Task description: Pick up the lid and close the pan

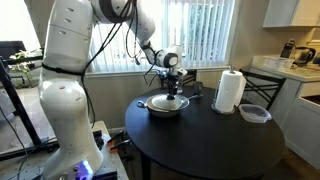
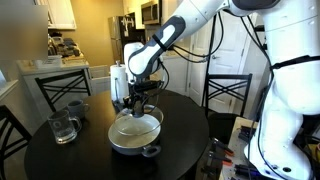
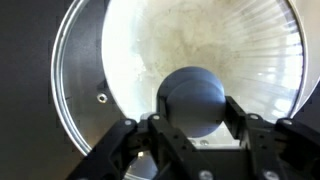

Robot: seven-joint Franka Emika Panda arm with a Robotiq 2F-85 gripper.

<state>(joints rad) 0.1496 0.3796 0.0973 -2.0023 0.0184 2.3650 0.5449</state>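
The pan's opening [image 2: 133, 142] [image 3: 218, 58] is below my gripper and to its right in the wrist view. My gripper should next move the off-center lid there, lower it and let go of the knob.
The pan [image 1: 167, 108] sits on the round black table [image 1: 215, 145]; in both exterior views it is silver-grey with a pale interior [image 2: 135, 135]. The glass lid [image 3: 75, 90] lies over it, its metal rim shifted a little to one side of the pan's rim. The lid hangs just above the pan. My gripper [image 3: 195, 110] is directly above the pan [image 1: 172, 92] [image 2: 140, 103], with a finger on each side of the lid's dark round knob [image 3: 192, 95], shut on it. The pan's interior [image 3: 210, 40] shows through the glass.
A paper towel roll [image 1: 230, 90] and a clear squarish container [image 1: 254, 113] stand beside the pan. A glass mug [image 2: 62, 127] and a dark cup [image 2: 76, 105] sit on the table's other side. Chairs [image 2: 225, 95] ring the table.
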